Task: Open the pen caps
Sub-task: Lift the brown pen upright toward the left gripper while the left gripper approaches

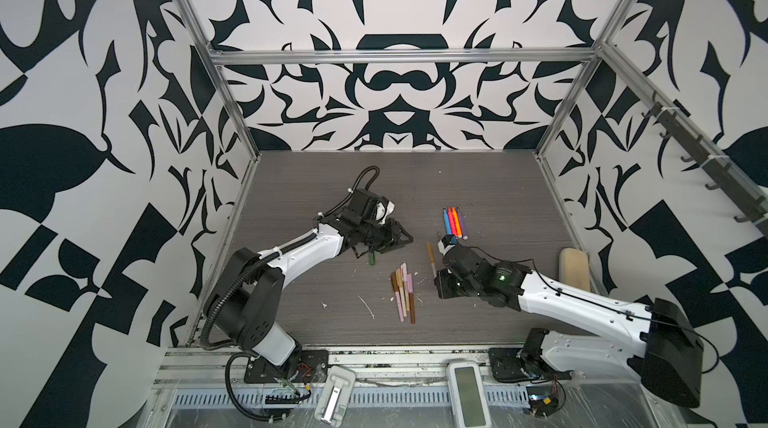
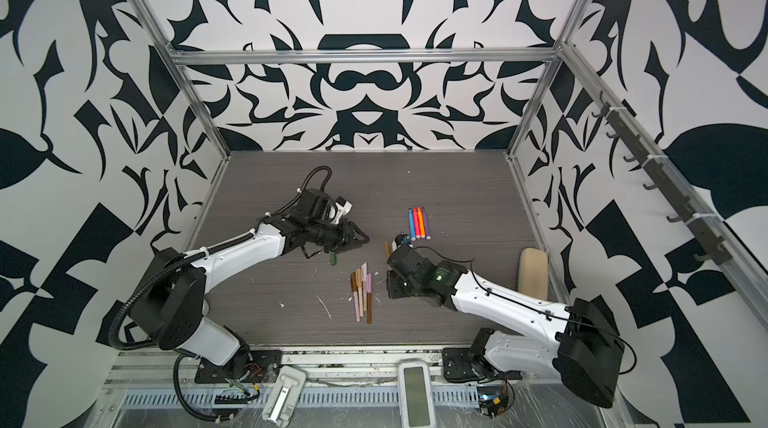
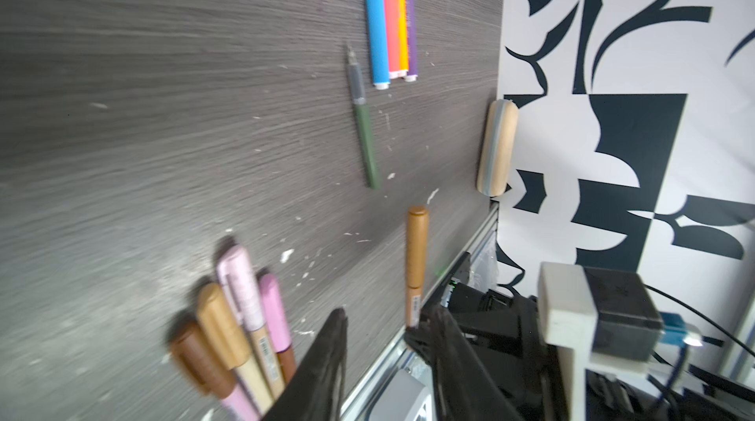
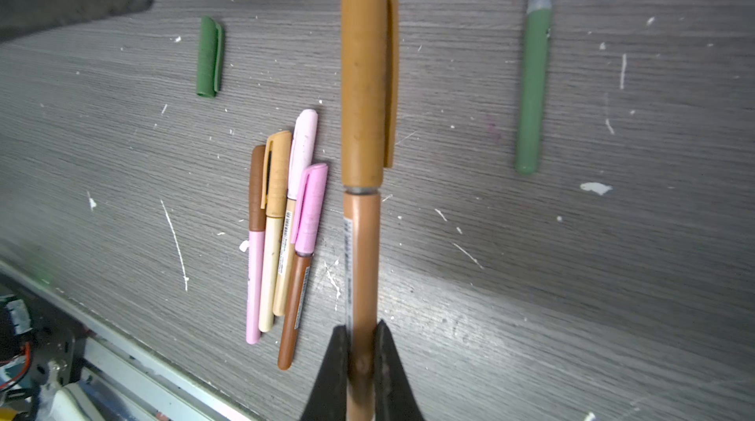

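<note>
My left gripper moves across onto the ochre cap's loose end next. That end is past its fingers, toward my right gripper on the brown pen's body.
My right gripper is shut on the barrel of a brown pen, held above the table with its ochre cap still on. In a top view this pen points toward the back. My left gripper stands open with nothing between its fingers, above the table left of the held pen. A loose green cap lies just below the left gripper. The uncapped green pen lies beside the bright pens. Several capped slim pens lie bunched in the middle.
A beige oblong case rests against the right wall. White flecks are scattered over the dark wood table. On the front rail sit a white device and a grey clip.
</note>
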Robot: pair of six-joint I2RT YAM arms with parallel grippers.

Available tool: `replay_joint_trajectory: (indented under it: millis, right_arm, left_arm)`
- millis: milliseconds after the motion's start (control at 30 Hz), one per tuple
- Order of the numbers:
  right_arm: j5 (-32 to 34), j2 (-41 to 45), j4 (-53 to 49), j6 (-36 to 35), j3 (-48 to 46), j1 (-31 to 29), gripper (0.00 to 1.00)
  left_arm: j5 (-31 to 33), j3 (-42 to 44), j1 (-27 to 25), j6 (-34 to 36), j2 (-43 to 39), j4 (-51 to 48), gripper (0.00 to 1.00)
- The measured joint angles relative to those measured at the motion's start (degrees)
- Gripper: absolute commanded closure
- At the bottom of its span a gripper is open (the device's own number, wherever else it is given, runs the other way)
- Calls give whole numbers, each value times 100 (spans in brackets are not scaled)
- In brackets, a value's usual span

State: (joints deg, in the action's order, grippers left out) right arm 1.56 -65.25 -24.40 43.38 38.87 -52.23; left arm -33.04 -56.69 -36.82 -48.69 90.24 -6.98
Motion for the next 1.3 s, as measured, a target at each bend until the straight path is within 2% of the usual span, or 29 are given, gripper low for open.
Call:
replay_joint_trajectory:
  millis: [300,867,1300]
  right_arm:
    - [-199,-4,208,4,-15,52,100]
    - [-481,-160,442,20,-15,76,100]
    - [-551,-160,505,20,-15,76,100]
  left_arm:
    - [-52,-9,-400,-260,516,302,62]
    - [-66,-162,-560,-407,791,479,62]
    - [-70,-223,-560,-426,850,507,68]
